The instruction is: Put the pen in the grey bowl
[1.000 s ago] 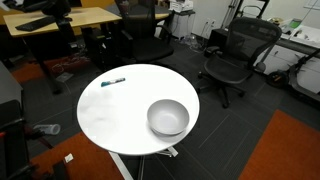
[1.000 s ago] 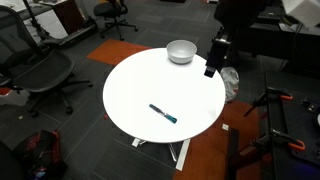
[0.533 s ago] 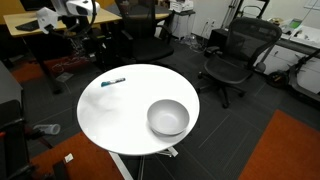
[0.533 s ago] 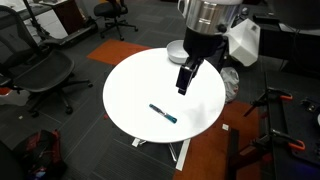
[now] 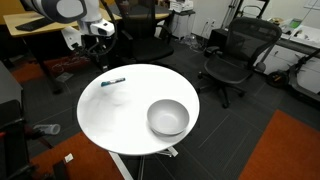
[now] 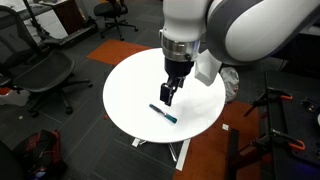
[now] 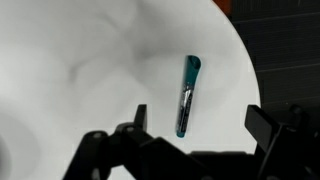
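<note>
The gripper lowers toward the table next and grabs the pen's dark end.
The pen [image 6: 163, 113], short and dark with a teal-blue section, lies on the round white table [image 6: 130, 95] near its edge. It also shows in an exterior view [image 5: 113, 81] and in the wrist view [image 7: 187, 95]. My gripper [image 6: 167, 93] hangs open well above the pen and is not touching it. In the wrist view its two fingers [image 7: 200, 125] stand on either side of the pen's lower end. The grey bowl [image 5: 168, 117] stands empty on the opposite side of the table. The arm hides it in the exterior view that shows the gripper.
Black office chairs stand around the table [image 5: 235, 55] [image 6: 40, 75]. Wooden desks [image 5: 60, 20] are at the back. An orange carpet patch [image 5: 285, 150] lies on the floor. The pen is close to the table's rim.
The arm has moved a long way in over the table and come down over the pen. The pen and the bowl have not moved.
</note>
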### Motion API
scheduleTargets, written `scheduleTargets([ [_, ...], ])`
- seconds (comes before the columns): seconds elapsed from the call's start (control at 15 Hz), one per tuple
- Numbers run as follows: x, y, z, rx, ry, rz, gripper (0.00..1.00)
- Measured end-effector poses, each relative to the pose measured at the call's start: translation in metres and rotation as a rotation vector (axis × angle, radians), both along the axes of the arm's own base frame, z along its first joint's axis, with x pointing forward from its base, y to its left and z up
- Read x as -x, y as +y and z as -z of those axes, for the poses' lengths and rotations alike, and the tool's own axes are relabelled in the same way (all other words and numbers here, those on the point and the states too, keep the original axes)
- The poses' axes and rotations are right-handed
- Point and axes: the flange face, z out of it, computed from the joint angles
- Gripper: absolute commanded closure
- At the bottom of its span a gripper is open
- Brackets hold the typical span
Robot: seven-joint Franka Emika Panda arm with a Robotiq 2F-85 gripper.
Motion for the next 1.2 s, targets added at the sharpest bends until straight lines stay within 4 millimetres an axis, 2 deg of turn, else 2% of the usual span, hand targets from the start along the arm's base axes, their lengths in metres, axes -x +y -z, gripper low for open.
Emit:
scheduleTargets([
  [0.6,-0.036,0.004,0.057,0.047,0.035,0.085,0.00],
  [1.2,-0.048,0.004,0.096,0.091,0.071,0.099,0.00],
])
